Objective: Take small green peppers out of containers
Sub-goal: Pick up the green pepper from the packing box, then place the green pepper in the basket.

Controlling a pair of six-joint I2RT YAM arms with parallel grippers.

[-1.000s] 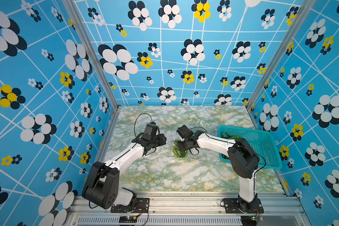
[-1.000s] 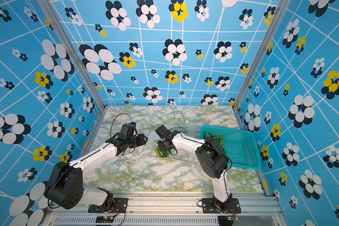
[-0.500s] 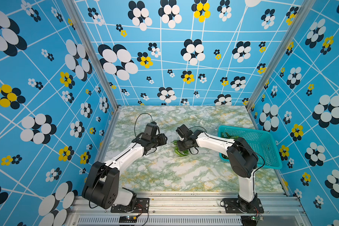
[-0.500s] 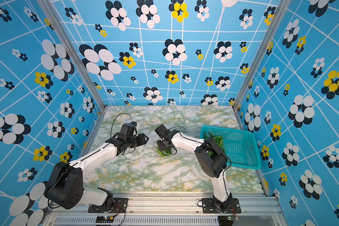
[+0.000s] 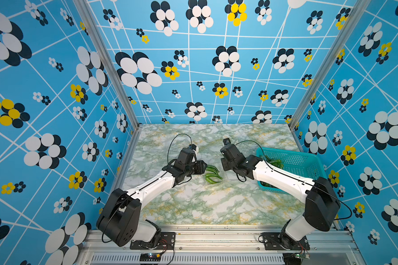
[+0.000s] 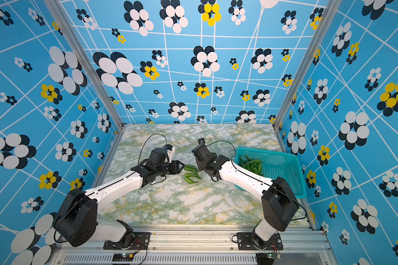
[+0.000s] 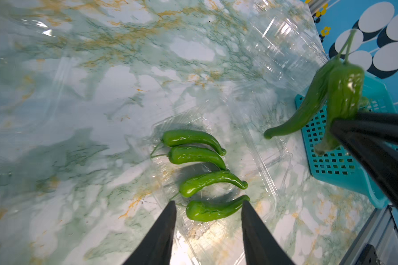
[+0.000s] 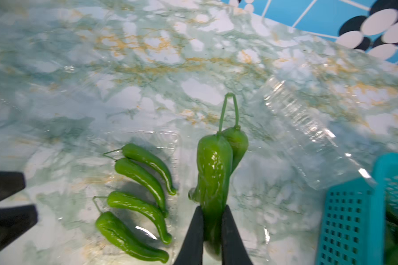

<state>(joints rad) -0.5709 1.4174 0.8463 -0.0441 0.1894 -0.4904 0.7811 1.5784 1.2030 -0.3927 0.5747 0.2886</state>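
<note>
My right gripper carries the joined pair sideways over the basket's pepper-filled end (image 6: 252,166) (image 8: 395,240) next and releases it there, because the teal basket already holds other peppers.
Several small green peppers (image 7: 193,156) lie side by side in an open clear container (image 7: 271,181) on the marble table, seen in both top views (image 5: 213,175) (image 6: 191,175). My left gripper (image 7: 208,204) is open just above the nearest pepper and holds nothing. My right gripper (image 8: 212,207) is shut on two small green peppers (image 8: 213,165), joined at the stems and lifted beside the container (image 8: 170,140). The left wrist view shows this pair (image 7: 340,91) hanging in front of the basket.
A teal perforated basket (image 5: 308,160) stands at the right with more peppers (image 6: 251,165) inside. An empty clear clamshell (image 8: 308,133) lies behind the arms next to the basket. My left fingers (image 8: 7,206) show at the edge of the right wrist view.
My right gripper has shut on two peppers and moved right and up, away from the container. The left arm has moved right, toward the container.
</note>
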